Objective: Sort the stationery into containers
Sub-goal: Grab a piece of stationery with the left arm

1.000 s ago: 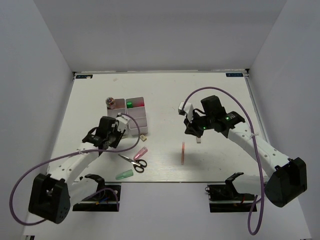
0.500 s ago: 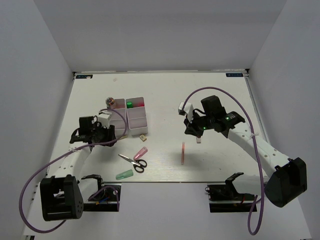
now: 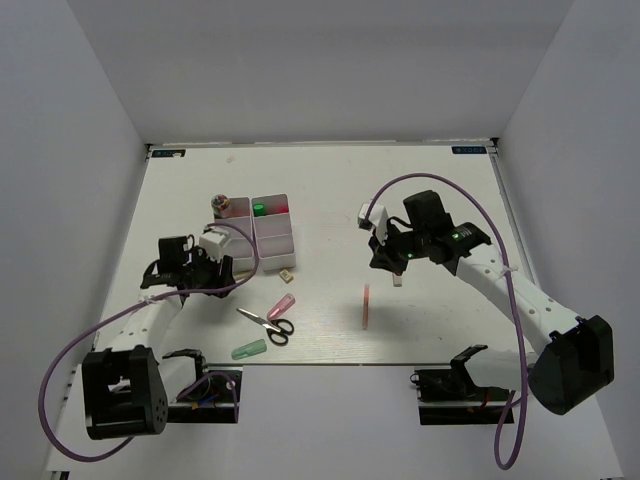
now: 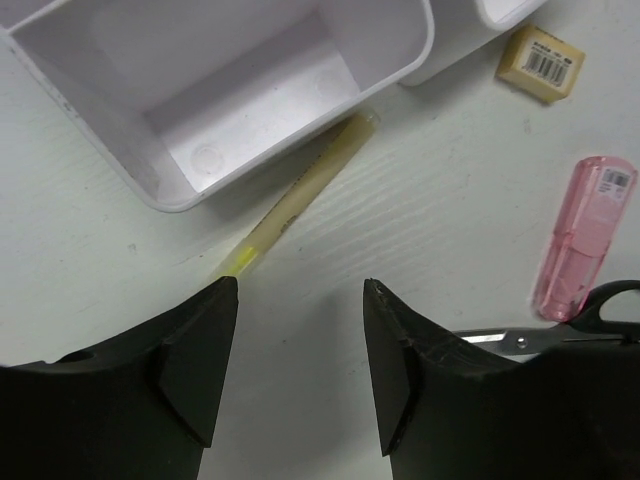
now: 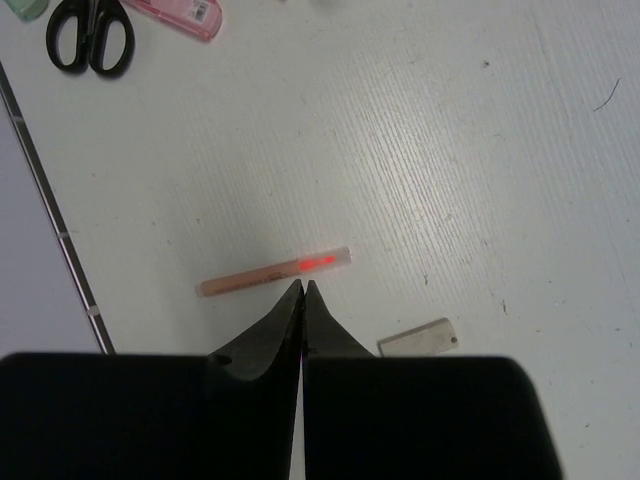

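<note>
The near end of the thin yellow stick (image 4: pixel 300 190) sticks out from the side of the tray. My left gripper will move over that end and lower next.
Two white divided trays (image 3: pixel 272 240) stand side by side at the left centre. My left gripper (image 3: pixel 222 280) is open and empty at their near end; the left wrist view shows it (image 4: pixel 299 283) over bare table just below a thin yellow stick (image 4: pixel 300 190) that lies against a tray corner (image 4: pixel 170 185). A small eraser (image 4: pixel 540 62), a pink highlighter (image 4: pixel 585 235) and black-handled scissors (image 4: pixel 605 298) lie to the right. My right gripper (image 5: pixel 302 285) is shut and empty, tips just short of a thin pink stick (image 5: pixel 275 272). A pale green marker (image 3: pixel 248 349) lies near the front edge.
A small whitish tag-like piece (image 5: pixel 420 338) lies beside the right gripper. Green and red items (image 3: pixel 268 208) sit in the far tray compartments, and a small round object (image 3: pixel 221 205) is at the far left tray end. White walls enclose the table.
My left arm swung left, off the trays' near end, then shifted slightly back right. The right arm and the loose items have not moved.
</note>
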